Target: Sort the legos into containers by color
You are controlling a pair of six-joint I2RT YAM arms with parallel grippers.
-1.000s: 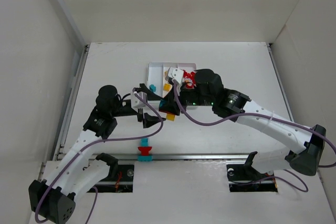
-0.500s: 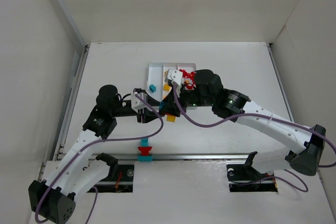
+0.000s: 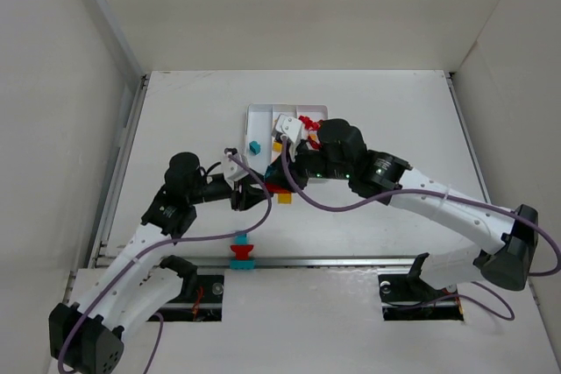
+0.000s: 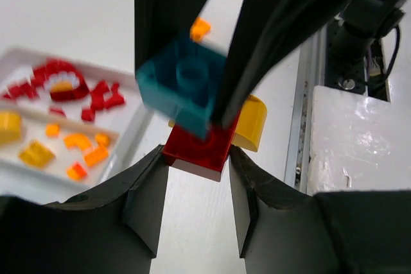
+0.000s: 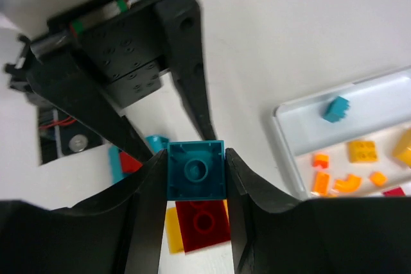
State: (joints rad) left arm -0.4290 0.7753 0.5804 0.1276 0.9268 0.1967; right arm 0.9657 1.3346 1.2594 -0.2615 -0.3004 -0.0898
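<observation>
One teal brick lies alone in a section of the tray, so my right gripper will move outward over that section's empty far part and down to let go of my brick.
My right gripper is shut on a teal brick. A red brick and a yellow piece sit right under it. My left gripper is shut on that red brick from the opposite side, with the teal brick on top and the yellow piece behind. Both grippers meet just in front of the white tray. Its compartments hold one teal brick, orange pieces and red pieces.
A teal and red clump stands at the table's near edge by the metal rail. A small orange piece lies loose on the table beyond the grippers. White walls enclose the table at left, right and back.
My left gripper has moved right and closed on the red brick. My right gripper has barely moved and still holds the teal brick, just in front of the tray.
</observation>
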